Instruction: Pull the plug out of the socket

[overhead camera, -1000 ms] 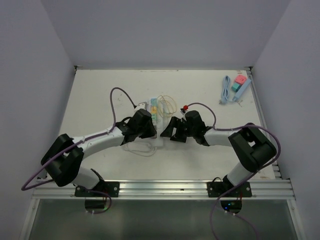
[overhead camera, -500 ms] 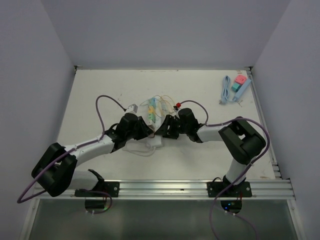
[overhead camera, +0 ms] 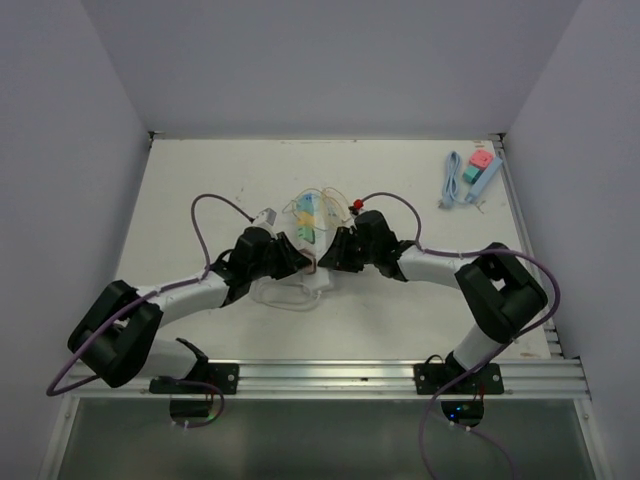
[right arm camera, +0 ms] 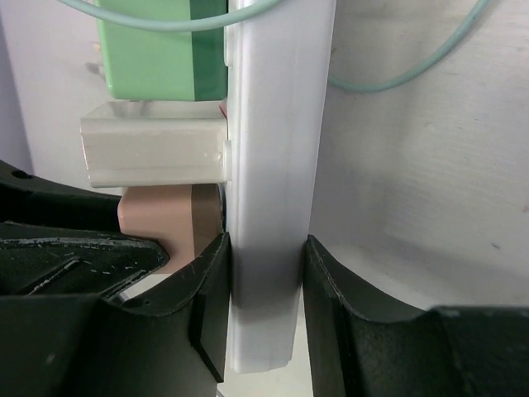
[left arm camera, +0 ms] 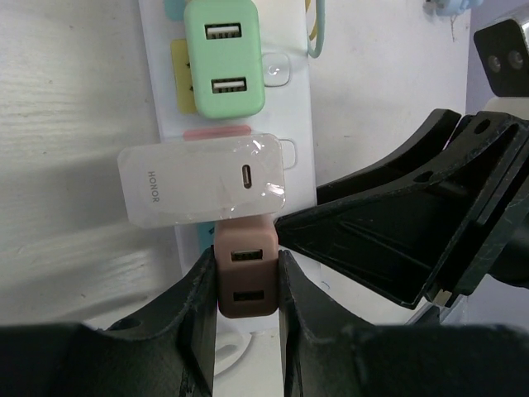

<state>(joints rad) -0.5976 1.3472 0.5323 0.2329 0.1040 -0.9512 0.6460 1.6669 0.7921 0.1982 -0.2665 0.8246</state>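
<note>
My left gripper pulls the brown plug off to the gripper's left in the top view next, lowers it and releases it, since bare tabletop lies there.
A white power strip, the socket, lies in the middle of the table. It carries a green plug, a white HONOR plug and a brown two-port plug at its near end. My left gripper is shut on the brown plug, one finger on each side. From the right, my right gripper is shut on the strip's near end, pads against both long faces. From above, both grippers meet at the strip.
Thin pale cables loop off the strip's far end, and a white cord curls at its near end. A blue cable and pink and teal blocks lie at the back right. Walls close in the table on three sides.
My right gripper came in from the right and closed its jaws on the strip's near end. The left gripper kept its hold on the brown plug while its arm shifted left.
</note>
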